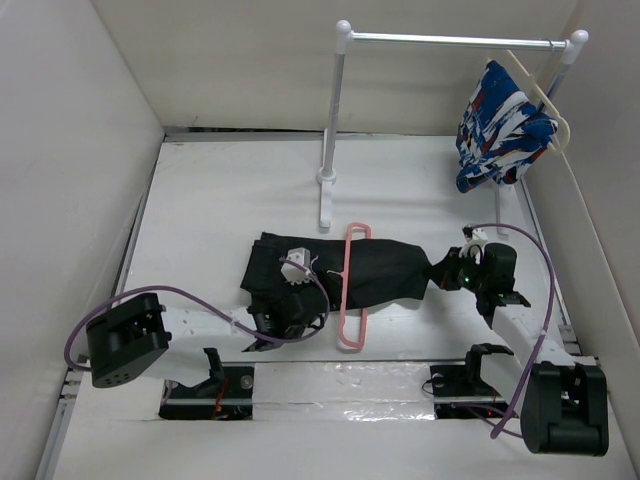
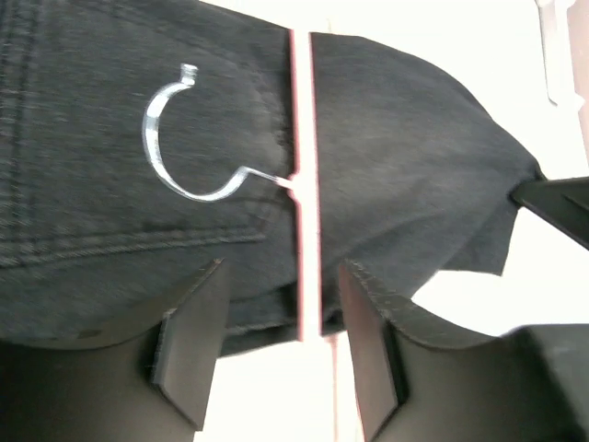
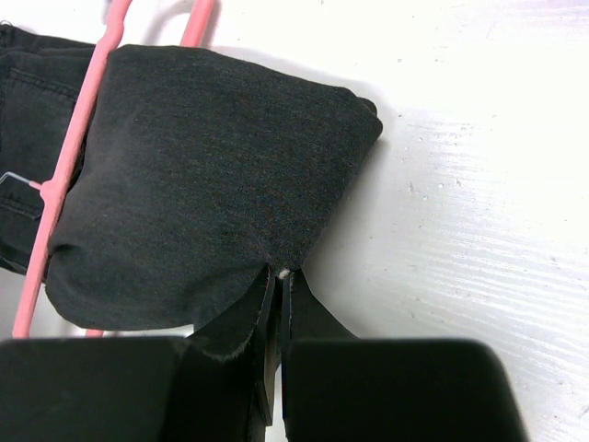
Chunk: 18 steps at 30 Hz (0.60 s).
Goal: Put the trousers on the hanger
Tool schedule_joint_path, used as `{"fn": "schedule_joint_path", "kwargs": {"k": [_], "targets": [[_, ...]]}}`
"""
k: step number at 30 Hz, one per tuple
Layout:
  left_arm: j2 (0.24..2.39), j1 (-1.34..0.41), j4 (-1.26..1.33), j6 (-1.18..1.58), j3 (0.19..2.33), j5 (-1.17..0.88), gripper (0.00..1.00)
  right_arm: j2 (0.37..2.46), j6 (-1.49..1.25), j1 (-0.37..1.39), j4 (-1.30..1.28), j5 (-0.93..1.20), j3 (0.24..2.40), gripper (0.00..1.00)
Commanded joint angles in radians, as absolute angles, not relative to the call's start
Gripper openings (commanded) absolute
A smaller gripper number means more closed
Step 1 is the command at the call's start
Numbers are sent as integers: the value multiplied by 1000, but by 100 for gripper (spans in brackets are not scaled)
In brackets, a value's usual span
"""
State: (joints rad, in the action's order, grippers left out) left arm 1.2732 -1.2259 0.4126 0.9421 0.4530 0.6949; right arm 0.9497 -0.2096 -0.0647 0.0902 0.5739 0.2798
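I should lift my right gripper next, then lower it toward the bare tabletop below it and let go of the edge of the trousers, because the trousers (image 1: 390,272) pass through the hanger.
The black trousers (image 1: 390,272) lie folded on the white table, passed through the pink hanger (image 1: 345,290), whose loop lies flat across them. My left gripper (image 1: 305,300) is open over the waist end. In the left wrist view its fingertips (image 2: 216,272) stand either side of the hanger's pink bar (image 2: 301,184) without touching it, and the metal hook (image 2: 166,157) lies on the fabric (image 2: 92,230). My right gripper (image 1: 438,273) is shut on the trousers' right edge (image 3: 202,175), pinching the fabric at its tips (image 3: 279,276). The hanger (image 3: 64,175) shows at the left there.
A white rail stand (image 1: 330,130) rises behind the trousers. A blue, white and red patterned garment (image 1: 500,125) hangs on a cream hanger (image 1: 540,95) at the rail's right end. White walls enclose the table on the left, back and right.
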Motion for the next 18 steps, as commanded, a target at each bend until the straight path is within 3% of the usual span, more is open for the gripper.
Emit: {"fn": "schedule_joint_path", "kwargs": {"k": [1,7,18], "targets": [[1244,-1171,517,913,407,549,47,933,-187,-64,150,554,324,0],[1298,-1089,570,899,434,423,41,937,-189,-64,156,569,319,0],[1420,-1089,627,845,505,357,33,943,-190,-64,173,580,314,0]]}}
